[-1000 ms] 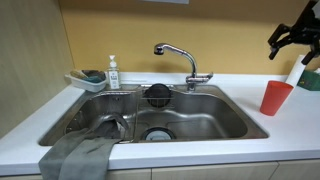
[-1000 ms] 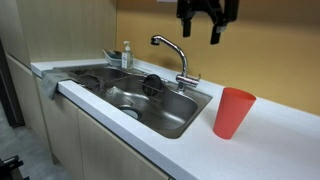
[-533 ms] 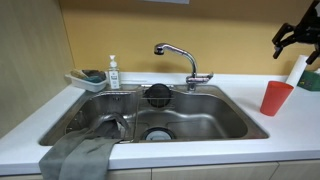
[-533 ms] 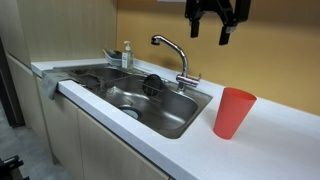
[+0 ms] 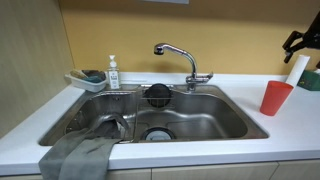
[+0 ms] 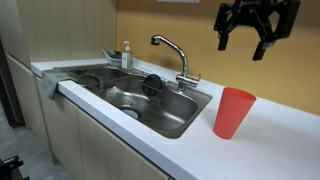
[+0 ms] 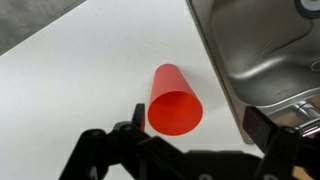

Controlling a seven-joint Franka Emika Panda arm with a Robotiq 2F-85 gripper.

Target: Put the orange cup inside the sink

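My gripper moves down to the cup's rim away from the sink next, one finger inside and one outside, since the upright cup's opening faces up.
The orange cup (image 5: 276,97) stands upright on the white counter to the right of the sink (image 5: 205,125); it shows in both exterior views (image 6: 234,112) and from above in the wrist view (image 7: 175,102). The sink (image 6: 175,118) is a steel basin with a round drain, a black stopper piece (image 5: 158,94) and a chrome faucet (image 5: 181,58). My gripper (image 6: 247,44) hangs open and empty in the air well above the cup. In the wrist view the open fingers (image 7: 192,122) straddle the cup's mouth from high above.
A clear soap bottle (image 5: 113,73) and a small white sponge tray (image 5: 86,80) sit at the sink's back left. A grey cloth (image 5: 76,156) drapes over the front left rim. A white and green object (image 5: 305,75) stands behind the cup. The wall is close behind.
My gripper has moved sideways away from the faucet to a spot above the cup. It stays open. The cup has not moved.
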